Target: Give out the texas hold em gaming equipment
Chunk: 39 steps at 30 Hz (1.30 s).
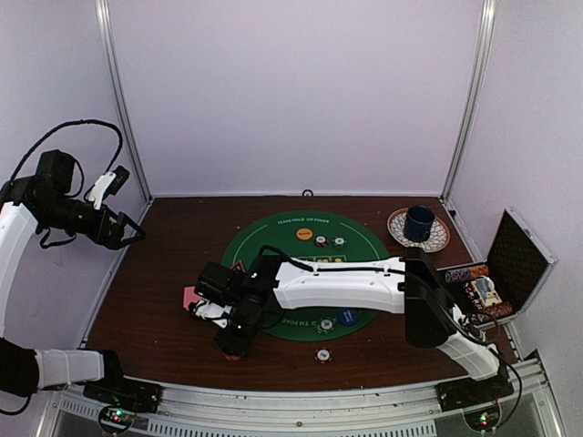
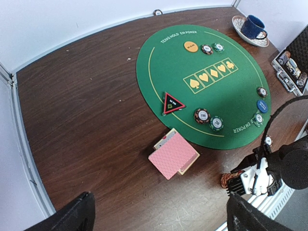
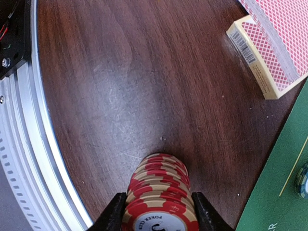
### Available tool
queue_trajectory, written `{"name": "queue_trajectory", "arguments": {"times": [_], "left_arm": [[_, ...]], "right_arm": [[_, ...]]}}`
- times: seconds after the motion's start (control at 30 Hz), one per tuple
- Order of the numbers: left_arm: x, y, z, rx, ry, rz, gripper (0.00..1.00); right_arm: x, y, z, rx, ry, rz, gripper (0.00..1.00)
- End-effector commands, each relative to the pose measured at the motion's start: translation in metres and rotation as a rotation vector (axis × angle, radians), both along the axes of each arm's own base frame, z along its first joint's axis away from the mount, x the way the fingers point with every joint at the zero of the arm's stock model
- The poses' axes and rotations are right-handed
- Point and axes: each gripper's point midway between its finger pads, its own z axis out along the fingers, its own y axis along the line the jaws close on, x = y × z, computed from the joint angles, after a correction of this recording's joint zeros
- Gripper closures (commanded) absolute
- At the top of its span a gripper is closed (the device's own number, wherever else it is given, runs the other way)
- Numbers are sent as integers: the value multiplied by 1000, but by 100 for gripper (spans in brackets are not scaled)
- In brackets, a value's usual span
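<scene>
My right gripper lifts next and moves outward over the bare mat between triangle marker [image 2: 173, 103] and spade, clear of other chips. Then it lowers and releases.
A stack of red-and-cream striped poker chips [image 3: 161, 190] stands on the brown table near its front edge. My right gripper [image 3: 158, 198] is shut on it, one finger pressed on each side. The same stack [image 2: 227, 180] shows under the right arm in the left wrist view. A pink-backed card deck [image 2: 173, 154] lies left of the green mat [image 2: 159, 62]. On the mat sit a red-edged triangle marker [image 2: 173, 103], an orange button [image 2: 191, 46], a blue button [image 2: 262, 106] and several chips [image 2: 201, 115]. My left gripper [image 2: 161, 219] hangs open, high at the far left [image 1: 127, 232].
A blue mug [image 1: 419, 223] on a patterned plate stands at the back right. An open silver-edged case [image 1: 510, 264] sits at the right edge. One chip [image 1: 322, 354] lies off the mat near the front. The metal front rail [image 3: 19, 144] runs close to the stack.
</scene>
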Motion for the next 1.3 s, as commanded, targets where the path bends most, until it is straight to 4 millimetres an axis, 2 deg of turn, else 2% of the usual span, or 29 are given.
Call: {"name": "queue_trajectory", "arguments": {"times": [0.0, 0.2, 0.37, 0.47, 0.6, 0.8, 0.9, 1.03, 1.27], "left_arm": [[-2, -2, 4, -6, -20, -12, 2], [-1, -2, 4, -6, -21, -11, 2], [-1, -2, 5, -7, -22, -13, 2], [-1, -2, 7, -7, -27, -12, 2], [-1, -2, 7, -7, -27, -11, 2], [0, -1, 5, -5, -20, -12, 2], [1, -2, 4, -10, -15, -14, 2], [1, -3, 4, -15, -14, -20, 2], [1, -3, 6, -18, -17, -17, 2]], "right_arm": [[4, 4, 55, 87, -50, -1, 63], [9, 1, 78, 109, -91, -2, 63], [26, -4, 100, 137, -130, -36, 66], [49, -11, 105, 139, -165, -90, 69], [96, -26, 104, 126, -209, -205, 74], [169, -47, 93, 135, -235, -358, 75], [195, -51, 79, 137, -233, -407, 75], [217, -50, 57, 132, -231, -438, 75], [239, -46, 16, 124, -211, -482, 75]]}}
